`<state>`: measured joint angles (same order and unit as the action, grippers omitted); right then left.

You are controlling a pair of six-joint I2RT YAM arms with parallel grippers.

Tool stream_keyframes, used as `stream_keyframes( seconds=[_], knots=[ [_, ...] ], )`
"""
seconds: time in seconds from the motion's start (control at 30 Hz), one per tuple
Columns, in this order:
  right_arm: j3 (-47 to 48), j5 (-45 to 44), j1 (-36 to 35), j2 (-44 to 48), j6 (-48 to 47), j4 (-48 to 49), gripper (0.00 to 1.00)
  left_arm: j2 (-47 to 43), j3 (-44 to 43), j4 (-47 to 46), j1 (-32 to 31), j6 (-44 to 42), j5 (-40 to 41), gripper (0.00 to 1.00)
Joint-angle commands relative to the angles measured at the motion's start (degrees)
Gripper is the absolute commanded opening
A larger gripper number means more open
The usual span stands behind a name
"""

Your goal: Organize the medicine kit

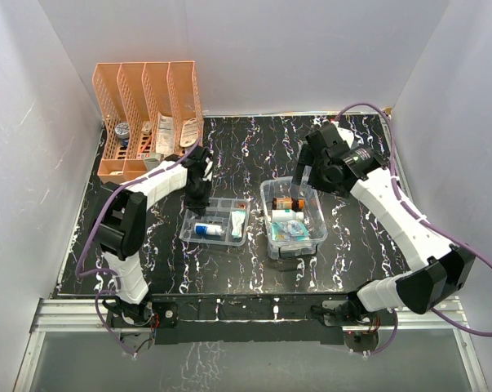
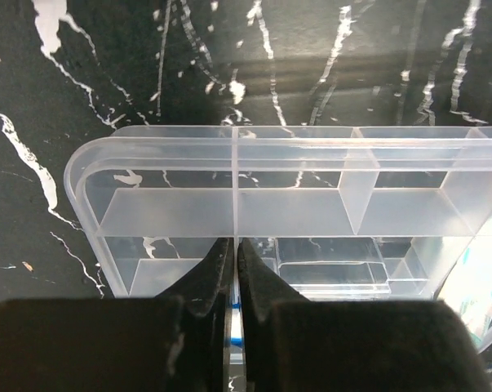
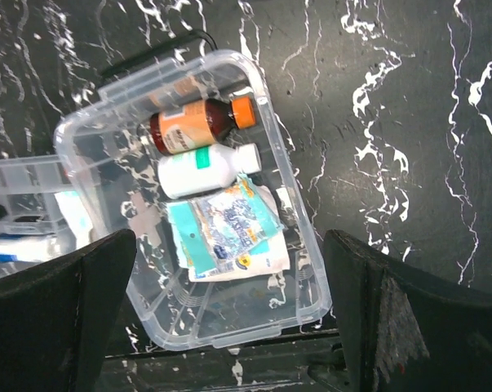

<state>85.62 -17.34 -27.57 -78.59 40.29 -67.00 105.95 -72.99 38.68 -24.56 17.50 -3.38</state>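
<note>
My right gripper lowers and turns in line with the kit's side by the bottle caps next, since that kit's rim runs at an angle between my spread fingers.
The medicine kit is a deep clear box standing lidless right of centre. In the right wrist view the kit holds a brown bottle, a white bottle and flat teal packets. My right gripper hangs open above the kit's far end, its fingers spread wide over the box. My left gripper stands at the far edge of the shallow divided tray. In the left wrist view the left gripper is shut on a thin clear wall of that tray.
The divided tray carries a white and blue tube and a white and green tube. An orange slotted rack with several items stands at the back left. White walls close in the black marbled table.
</note>
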Motion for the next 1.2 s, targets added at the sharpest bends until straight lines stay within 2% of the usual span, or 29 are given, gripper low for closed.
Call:
stream_keyframes(
  seconds=[0.0,0.43,0.63,0.7,0.73,0.93,1.03,1.1,1.17],
  knots=[
    [-2.72,0.28,0.59,0.8,-1.63,2.71,0.99,-6.07,-5.12,3.67,-0.78,-6.58,-2.67,0.0],
    [-12.88,0.69,3.45,-1.82,-12.69,13.38,0.98,-11.26,-9.45,12.13,-1.02,-12.0,-7.17,0.0],
    [-16.17,2.95,4.92,-4.53,-17.43,18.56,0.91,-14.32,-8.4,14.39,-1.02,-13.49,-7.19,0.0],
    [-16.95,3.78,5.18,-5.25,-18.7,20.37,0.84,-15.23,-7.91,14.89,-1.02,-13.58,-6.85,0.0],
    [-17.32,4.15,5.43,-5.67,-19.63,21.2,0.77,-15.65,-7.69,15.07,-1.02,-13.6,-6.76,0.0],
    [-16.29,6.41,6.04,-9.58,-24.66,22.96,0.17,-17.94,-6.69,15.49,-0.93,-12.93,-5.76,0.0],
    [-14.57,7.02,6.13,-12.12,-27.57,22.93,0.05,-18.84,-6.02,15.48,-0.77,-12.2,-5.25,0.0],
    [-12.8,7.56,6.13,-13.5,-29.85,22.88,0.0,-19.65,-5.36,15.57,-0.63,-11.73,-5.17,0.0],
    [-11.06,8.1,6.14,-14.79,-31.96,22.67,0.0,-20.27,-4.81,15.63,-0.45,-11.17,-5.02,0.0]
  ],
)
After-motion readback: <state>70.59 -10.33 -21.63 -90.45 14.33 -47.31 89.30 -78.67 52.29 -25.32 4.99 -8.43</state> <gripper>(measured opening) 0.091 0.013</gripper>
